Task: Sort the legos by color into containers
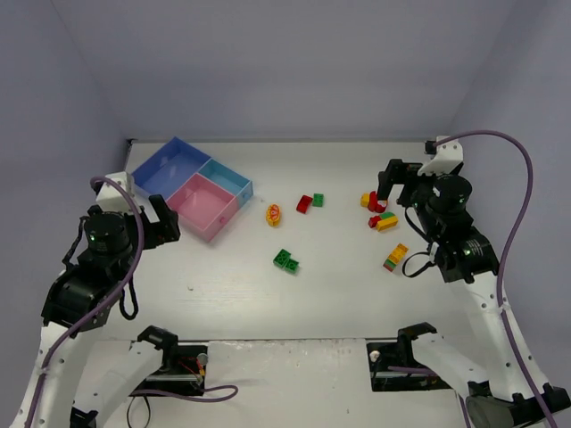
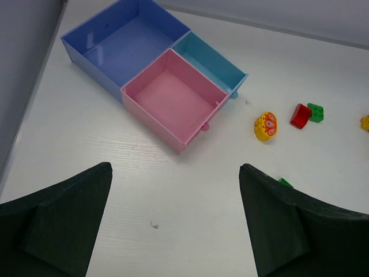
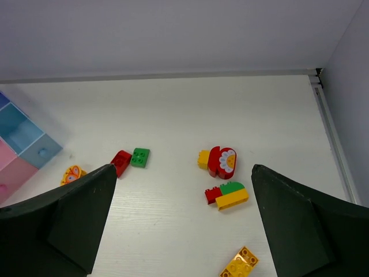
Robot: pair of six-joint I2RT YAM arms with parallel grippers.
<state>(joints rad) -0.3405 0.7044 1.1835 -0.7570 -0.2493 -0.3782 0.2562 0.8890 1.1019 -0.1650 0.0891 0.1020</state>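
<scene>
My left gripper needs to go past the tray and down onto the yellow round piece (image 1: 274, 214), because that piece is below my gripper and to its right in the top view.
The tray stands at the back left with a blue (image 1: 169, 168), a pink (image 1: 203, 203) and a teal compartment (image 1: 227, 176), all empty. Bricks lie scattered: a yellow round piece (image 1: 274, 214), a red brick (image 1: 304, 203) touching a green brick (image 1: 318, 200), a green pair (image 1: 285, 260), a red-and-yellow flower piece (image 1: 373, 201), a red-green-yellow stack (image 1: 384, 221) and an orange stack (image 1: 395, 257). My left gripper (image 1: 167, 220) is open and empty near the pink compartment (image 2: 173, 95). My right gripper (image 1: 390, 183) is open and empty above the flower piece (image 3: 222, 161) and the stack (image 3: 228, 195).
Walls close the table at the back and both sides. The right wrist view shows the table's right edge rail (image 3: 331, 133). A green brick (image 2: 284, 183) peeks out behind my left gripper's right finger (image 2: 288, 225). Cables hang by both arms.
</scene>
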